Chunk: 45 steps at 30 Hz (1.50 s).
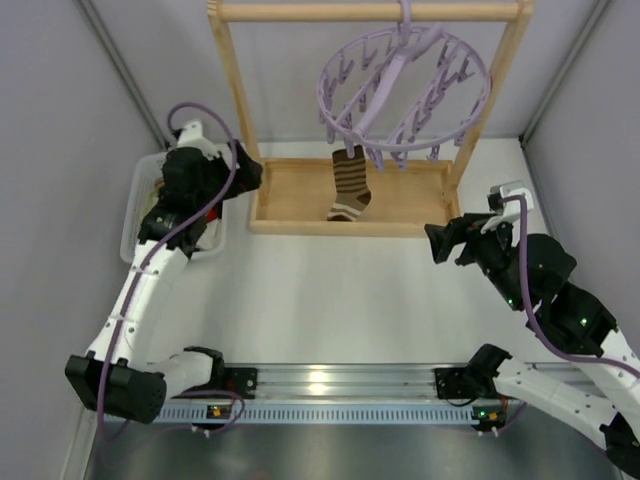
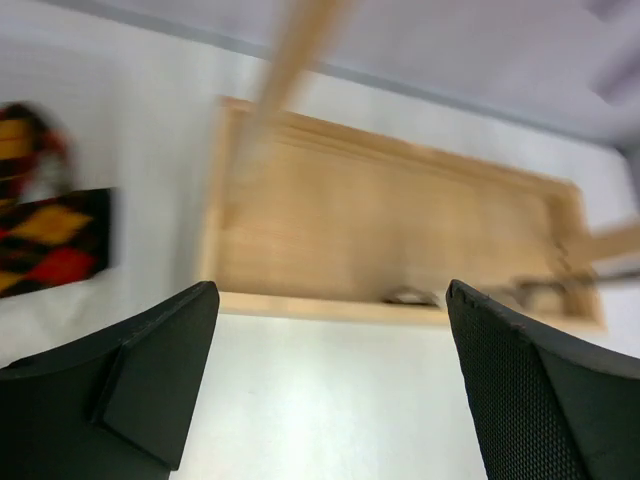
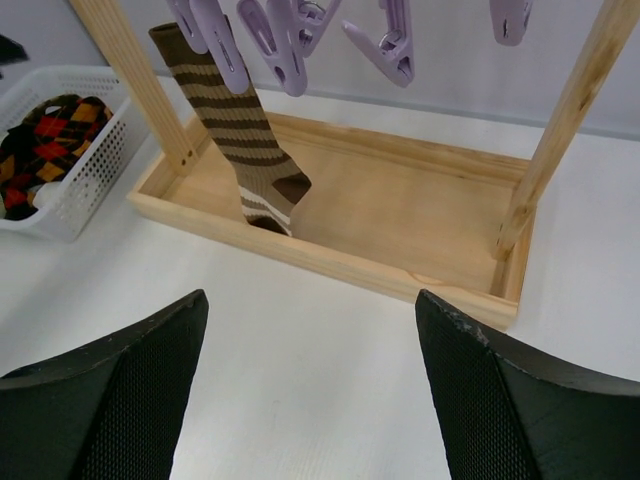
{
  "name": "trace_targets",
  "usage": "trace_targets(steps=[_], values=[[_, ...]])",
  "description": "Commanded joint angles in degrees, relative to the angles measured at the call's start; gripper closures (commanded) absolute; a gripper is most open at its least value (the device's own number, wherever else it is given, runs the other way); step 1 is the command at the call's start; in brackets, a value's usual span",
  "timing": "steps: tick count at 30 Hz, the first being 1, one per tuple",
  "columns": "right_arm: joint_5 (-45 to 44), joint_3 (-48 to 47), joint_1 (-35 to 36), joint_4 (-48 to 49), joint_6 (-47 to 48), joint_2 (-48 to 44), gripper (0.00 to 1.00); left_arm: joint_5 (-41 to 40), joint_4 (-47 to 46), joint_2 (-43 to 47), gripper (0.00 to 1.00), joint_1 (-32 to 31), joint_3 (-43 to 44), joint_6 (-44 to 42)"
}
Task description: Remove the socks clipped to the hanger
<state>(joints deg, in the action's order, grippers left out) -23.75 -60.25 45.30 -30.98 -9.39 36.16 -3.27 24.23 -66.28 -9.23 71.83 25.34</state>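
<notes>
My left gripper goes down, away from the basket [image 3: 88, 168] next, turning onto the brown sock's lower part, hanging free below the clip.
A brown sock with tan stripes [image 1: 351, 184] hangs from a clip of the round lavender hanger [image 1: 404, 88], its toe down in the wooden rack's tray; it also shows in the right wrist view [image 3: 243, 140]. A black and red-orange argyle sock [image 3: 45, 140] lies in the white basket [image 3: 88, 168] at left, blurred in the left wrist view [image 2: 45, 235]. My left gripper [image 1: 250, 172] is open and empty by the rack's left post. My right gripper [image 1: 441, 243] is open and empty over the table, right of the tray's front.
The light wooden rack [image 1: 352, 226] stands at the back, its top bar carrying the hanger's hook. The basket [image 1: 142, 205] sits left of it, partly under my left arm. Grey walls close in both sides.
</notes>
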Motion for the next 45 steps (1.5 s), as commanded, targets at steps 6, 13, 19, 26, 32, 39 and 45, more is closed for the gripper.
trace_targets(steps=[6,13,19,26,32,39,45], values=[[4.32,0.75,-0.65,0.57,-1.25,-4.86,0.14,31.47,-52.31,3.53,0.01,-10.09,-25.74,-5.74],[10.47,0.92,-0.56,1.01,-0.81,-7.68,0.10,33.51,-65.35,-6.73,0.01,-12.30,-27.01,-14.16],[12.67,-0.13,-0.56,0.22,-1.07,-7.25,0.09,36.92,-68.96,-16.50,0.01,-11.24,-23.76,-17.52],[13.82,-0.49,-0.65,0.04,-0.81,-6.90,0.09,41.68,-70.02,-26.79,0.01,-10.10,-18.58,-18.57],[14.69,-0.48,-0.65,0.49,-0.11,-5.23,0.09,44.84,-73.79,-36.45,0.01,-10.28,-12.70,-14.28],[15.31,0.83,-0.65,2.24,0.60,-4.43,0.09,45.02,-76.87,-43.58,0.32,-11.33,-7.15,-10.67],[14.78,1.71,-0.56,3.47,1.13,-3.99,0.09,39.05,-77.75,-39.72,1.00,-13.09,-12.50,-11.45]])
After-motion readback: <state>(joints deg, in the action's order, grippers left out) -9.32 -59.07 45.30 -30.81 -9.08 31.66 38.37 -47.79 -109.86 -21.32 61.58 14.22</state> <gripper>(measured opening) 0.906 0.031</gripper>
